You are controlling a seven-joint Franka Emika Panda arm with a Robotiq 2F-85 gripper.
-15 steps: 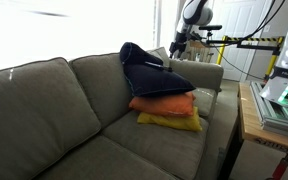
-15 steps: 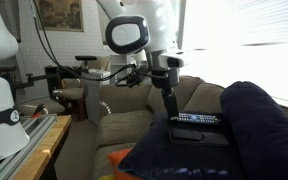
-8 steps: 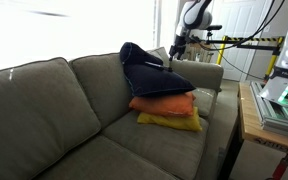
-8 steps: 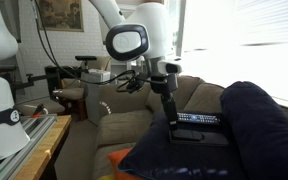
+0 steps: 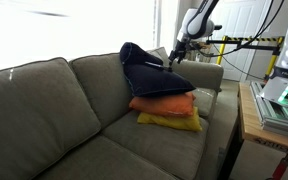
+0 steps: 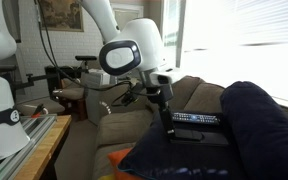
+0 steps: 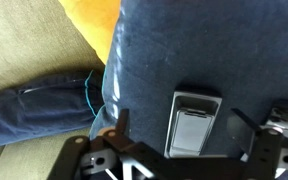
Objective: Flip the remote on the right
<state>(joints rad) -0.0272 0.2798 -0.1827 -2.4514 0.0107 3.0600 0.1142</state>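
Note:
The grey-faced end of the dark remote (image 6: 182, 136) (image 7: 192, 124) lies below and a little outward of my gripper, and my open fingers are still above it, so my gripper should move outward and down onto it next.
Two remotes lie on the navy blue cushion (image 7: 154, 50). In the wrist view a dark remote with a grey face (image 7: 192, 122) lies between my fingers, and a second remote (image 7: 284, 115) shows at the right edge. My gripper (image 7: 183, 125) is open and empty, its fingers to either side of the grey-faced remote, just above it. In an exterior view the gripper (image 6: 168, 129) hangs at the left ends of a striped remote (image 6: 197, 118) and a dark remote (image 6: 198, 135). In the exterior view that takes in the whole sofa the gripper (image 5: 170, 61) is over the sofa's far end, and a dark remote can be made out.
The navy cushion (image 5: 149, 72) rests on an orange cushion (image 5: 164, 103) and a yellow one (image 5: 170, 121) on the grey-green sofa (image 5: 54, 110). A wooden table with equipment (image 5: 269, 105) stands beside the sofa.
My gripper has come down and moved closer to the remotes on the navy cushion. The remotes and cushions have not moved.

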